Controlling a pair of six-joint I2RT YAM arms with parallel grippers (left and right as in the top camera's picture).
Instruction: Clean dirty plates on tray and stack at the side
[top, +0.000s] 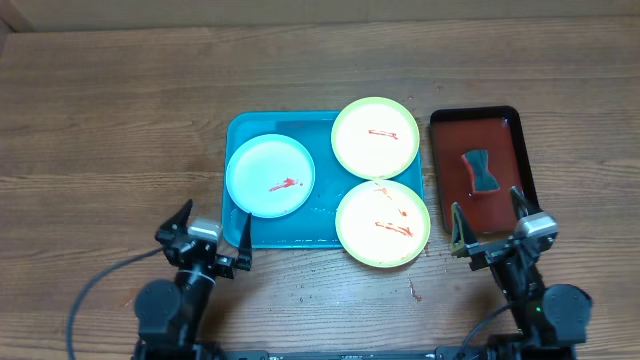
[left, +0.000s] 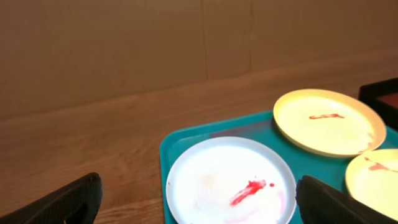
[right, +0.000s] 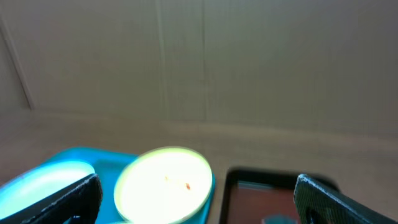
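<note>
My right gripper is going to reach outward over the sponge, tilt down, and lower onto its narrow middle (top: 481, 172).
Three plates rest on the turquoise tray (top: 290, 236). The mint-white plate (top: 270, 176) lies at its left with a red smear. One yellow-green plate (top: 376, 138) overhangs the tray's far right corner. The other yellow-green plate (top: 383, 224) overhangs the near right corner, and both are streaked red. My left gripper (top: 216, 212) stands open at the tray's near left corner, holding nothing. In the left wrist view the mint-white plate (left: 230, 180) lies just ahead of the left gripper (left: 202, 202). My right gripper (top: 486, 200) is open and empty over the near end of the dark red tray.
A dark red, black-rimmed tray (top: 500, 135) lies right of the turquoise one, with a dark bow-shaped sponge (top: 481, 170) on it. Small red drips (top: 412, 290) mark the wooden table near the front plate. A cardboard wall (left: 186, 43) stands behind the table.
</note>
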